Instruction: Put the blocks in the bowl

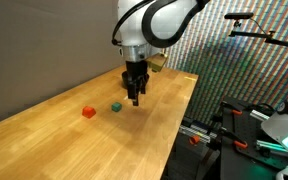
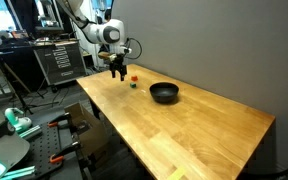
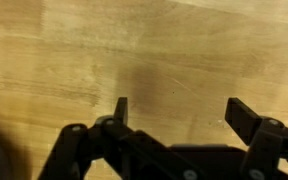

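Note:
The green block point(image 1: 116, 105) lies outward of my gripper and below it, with only bare wood between my fingers, so my gripper moves outward and down over it next.
A tiny red block point(image 1: 88, 112) and a tiny green block point(image 1: 116, 105) lie apart on the wooden table; both show small in an exterior view, red block point(image 2: 135, 79) and green block point(image 2: 131, 85). The black bowl point(image 2: 164, 93) sits further along the table. My gripper point(image 1: 134, 99) hangs just above the table, to the right of the green block, also in an exterior view point(image 2: 117, 72). In the wrist view the gripper point(image 3: 179, 112) is open and empty over bare wood; no block shows there.
The wooden table point(image 1: 104, 140) has its edge near equipment and cables point(image 1: 234, 130). A dark wall stands behind point(image 2: 204, 40). Shelving and gear point(image 2: 54, 60) stand beyond the table's end.

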### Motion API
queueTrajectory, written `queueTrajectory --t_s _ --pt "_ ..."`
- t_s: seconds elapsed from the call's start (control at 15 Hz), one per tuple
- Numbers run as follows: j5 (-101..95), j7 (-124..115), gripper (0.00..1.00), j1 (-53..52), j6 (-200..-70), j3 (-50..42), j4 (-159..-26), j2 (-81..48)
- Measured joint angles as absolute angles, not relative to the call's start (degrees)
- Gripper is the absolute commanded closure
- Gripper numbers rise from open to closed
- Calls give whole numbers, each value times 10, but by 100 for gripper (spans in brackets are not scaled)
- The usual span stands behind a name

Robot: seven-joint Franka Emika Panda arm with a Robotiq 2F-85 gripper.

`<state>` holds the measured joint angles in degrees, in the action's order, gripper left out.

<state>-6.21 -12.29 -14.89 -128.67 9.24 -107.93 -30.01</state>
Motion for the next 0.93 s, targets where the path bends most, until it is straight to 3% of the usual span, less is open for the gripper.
queueTrajectory --t_s 0.67,0.73,0.8,0.93 --pt "-102 -130 0 -213 -1284 31 -864 -488" --pt "-106 -132 25 -216 -1284 25 -852 -495" --pt "-111 -134 27 -219 -1284 20 -842 -501" --pt "-115 -136 44 -224 -1284 13 -824 -511"
